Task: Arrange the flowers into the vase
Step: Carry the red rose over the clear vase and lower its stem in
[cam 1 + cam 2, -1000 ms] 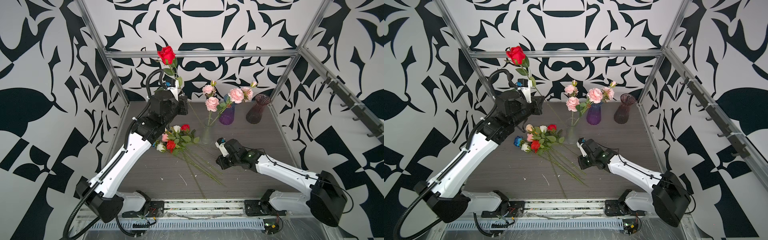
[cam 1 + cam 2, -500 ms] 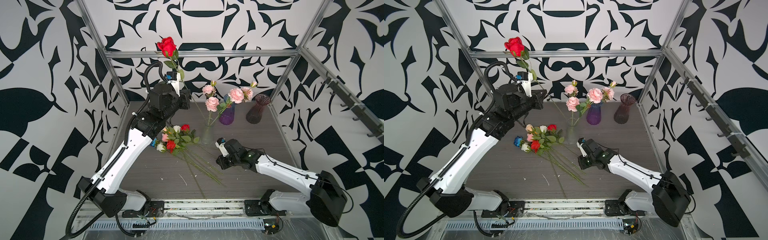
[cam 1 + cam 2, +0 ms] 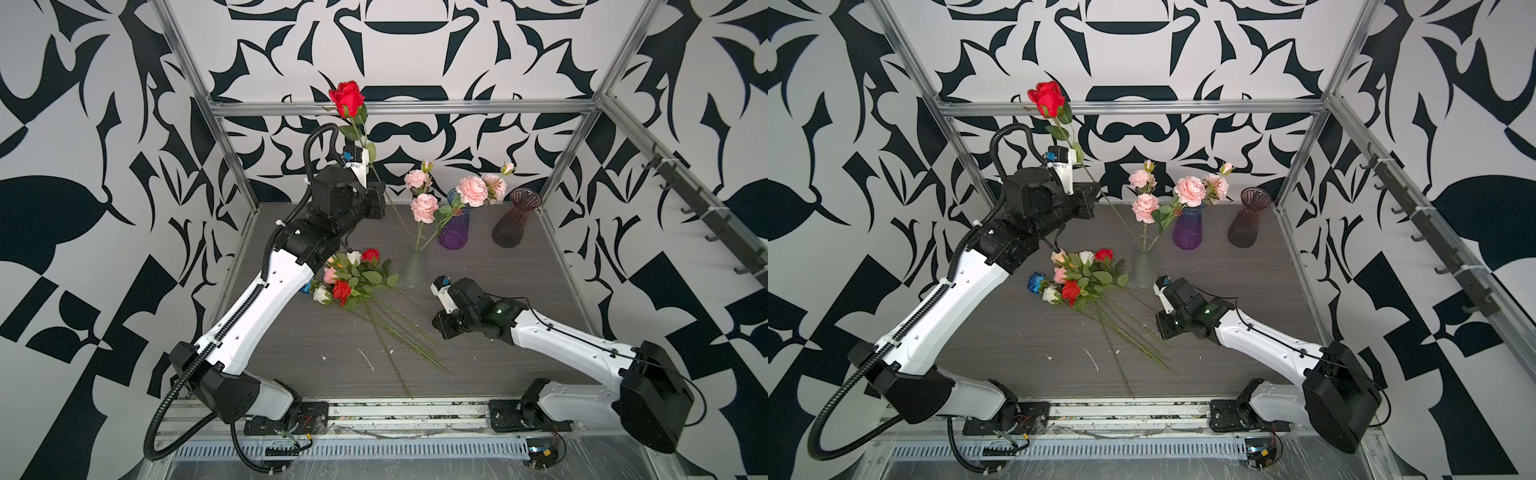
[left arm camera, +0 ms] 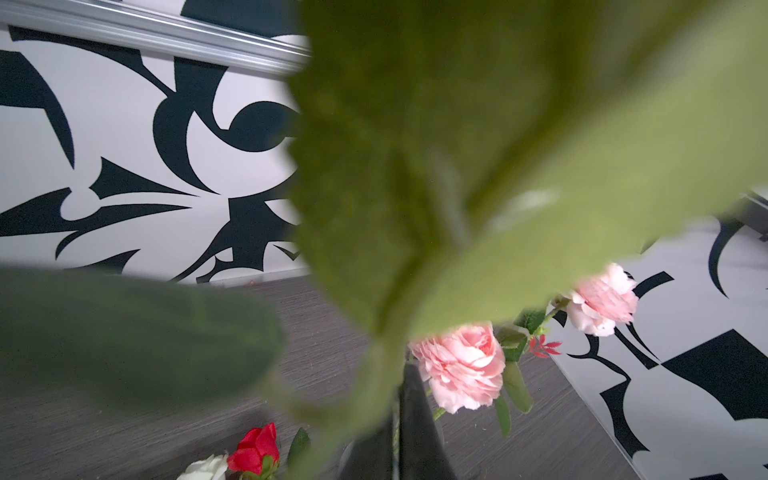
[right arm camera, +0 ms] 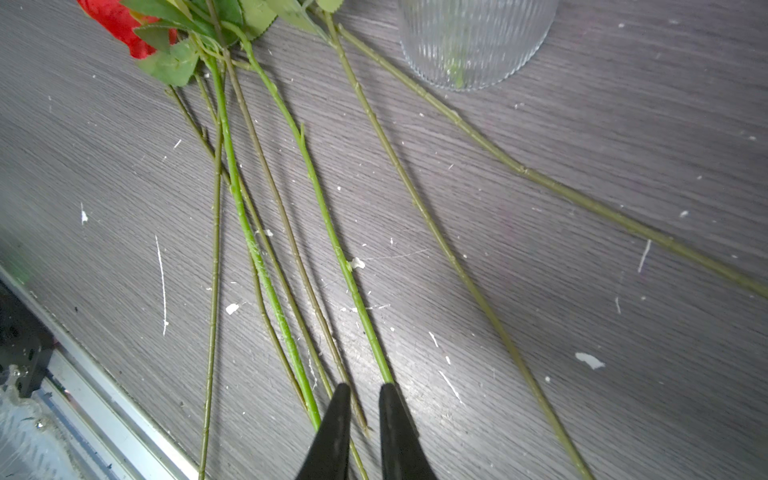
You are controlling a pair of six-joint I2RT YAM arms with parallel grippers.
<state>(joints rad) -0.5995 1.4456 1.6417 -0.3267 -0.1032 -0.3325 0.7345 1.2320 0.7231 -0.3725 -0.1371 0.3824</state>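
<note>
The green stem's lower end already slants toward the clear glass vase's opening [image 3: 417,247], so next I should move my left gripper toward that opening and down, then let go of the stem.
My left gripper [image 3: 379,192] [image 4: 395,432] is raised high at the back left and shut on the green stem of a red rose [image 3: 347,97] [image 3: 1048,97]. The bloom stands above it and blurred leaves fill the left wrist view. The stem's lower end slants down toward the mouth of the clear glass vase [image 3: 413,270] [image 5: 478,41], which holds pink flowers [image 3: 424,203]. The other flowers [image 3: 353,278] [image 3: 1079,278] lie in a bunch on the table. Low over their stem ends [image 5: 324,216], my right gripper [image 3: 439,330] [image 5: 361,399] has a narrow gap between its fingers and holds nothing.
An empty purple vase [image 3: 455,228], behind the pink blooms, and an empty dark maroon vase [image 3: 513,220] stand at the back right. Metal frame posts [image 3: 232,166] and patterned walls close in the grey table [image 3: 291,345]. A rail [image 5: 104,395] runs along the front edge.
The left arm has lifted the red rose higher and carried it a little to the right. The right arm has stayed where it was.
</note>
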